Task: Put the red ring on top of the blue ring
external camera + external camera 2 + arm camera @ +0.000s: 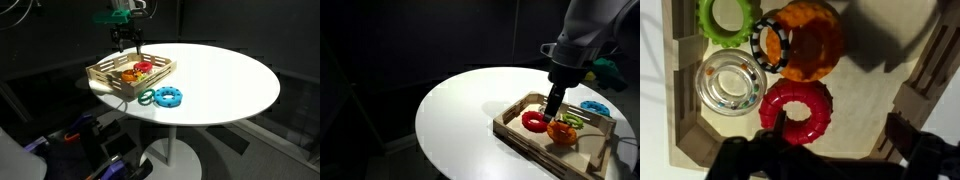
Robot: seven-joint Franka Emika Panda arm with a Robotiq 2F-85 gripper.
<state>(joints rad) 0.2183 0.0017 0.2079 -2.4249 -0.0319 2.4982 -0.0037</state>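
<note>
I should next move my gripper down over the red ring's rim (pixel 533 129) (pixel 822 108) on the side away from the clear ring. The bare bottom of the tray leaves room for a finger there.
The red ring (pixel 797 108) lies flat in a wooden tray (pixel 932 70), next to an orange ring (pixel 812 40). It also shows in both exterior views (pixel 142 67) (pixel 533 121). The blue ring (pixel 166 96) lies on the white table outside the tray, touching a dark-green ring (pixel 147 97); it shows behind the tray in an exterior view (pixel 594 106). My gripper (pixel 840 133) is open and empty, just above the tray (pixel 553 110). One finger overlaps the red ring's near edge, and the other stands near the tray wall.
The tray (pixel 110 82) also holds a light-green ring (pixel 728 18), a clear ring (pixel 730 84) and a black-and-white ring (pixel 767 45). The round table (pixel 230 80) has its edge close to the tray; all around it is dark.
</note>
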